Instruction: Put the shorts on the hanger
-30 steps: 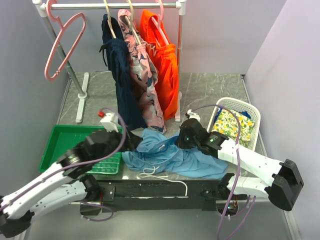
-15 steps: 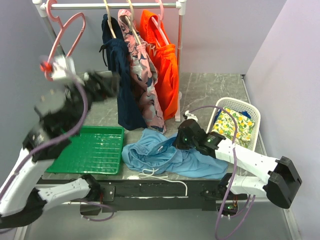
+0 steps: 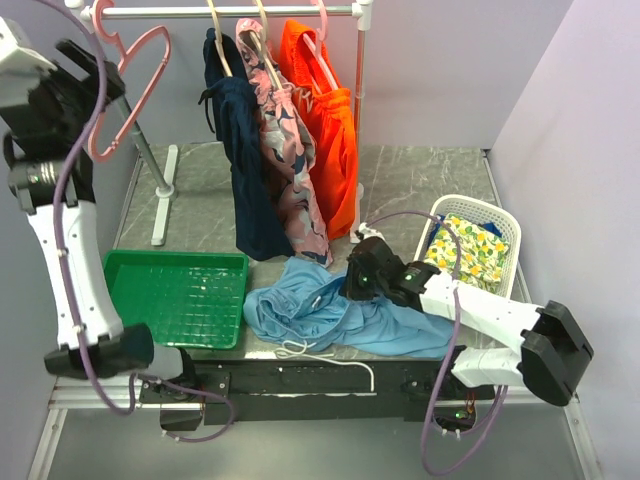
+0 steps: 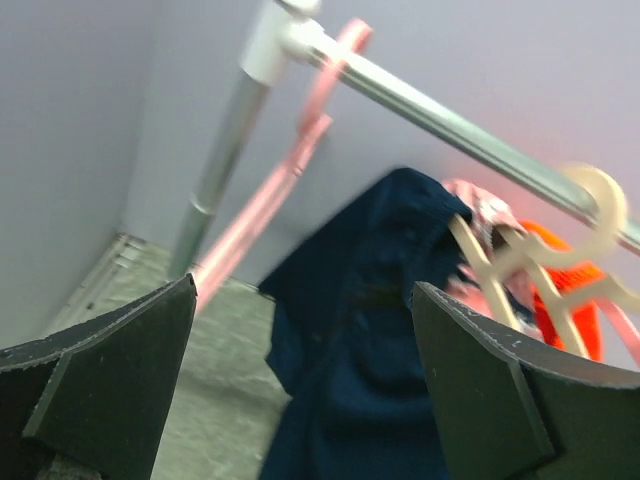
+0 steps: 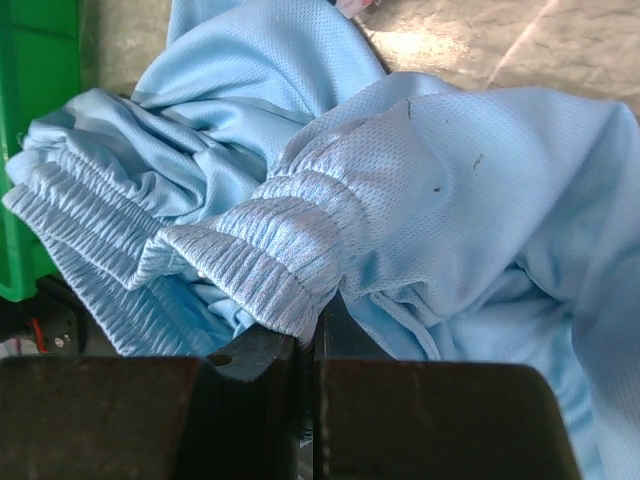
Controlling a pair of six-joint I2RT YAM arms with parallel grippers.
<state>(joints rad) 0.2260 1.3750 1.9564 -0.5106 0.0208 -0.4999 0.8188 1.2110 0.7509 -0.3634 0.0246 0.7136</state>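
Note:
My left gripper has the pink hanger's near arm (image 3: 95, 141) (image 4: 232, 250) outside its open fingers, so it will next go down toward the right in the top view, onto that arm.
The light blue shorts (image 3: 320, 315) lie crumpled on the table near the front edge. My right gripper (image 3: 352, 283) is shut on their ribbed waistband (image 5: 255, 260), which bunches right at the closed jaws (image 5: 318, 325). The bare pink hanger (image 3: 128, 92) hangs at the left end of the rail. My left gripper (image 3: 98, 80) is raised high at the top left, just left of that hanger, open and empty. In the left wrist view the blurred pink hanger (image 4: 268, 195) lies ahead and to the left of the open gripper (image 4: 303, 292).
The rack's rail (image 3: 230, 11) also holds navy shorts (image 3: 240, 160) and patterned shorts (image 3: 292, 170) on beige hangers, and orange shorts (image 3: 330, 130) on a pink hanger. A green tray (image 3: 180, 297) lies at the front left. A white basket (image 3: 470, 250) with floral cloth stands at the right.
My left arm has swung up from the table near the tray to the top left beside the pink hanger. My right gripper stays shut on the shorts, shifted slightly left.

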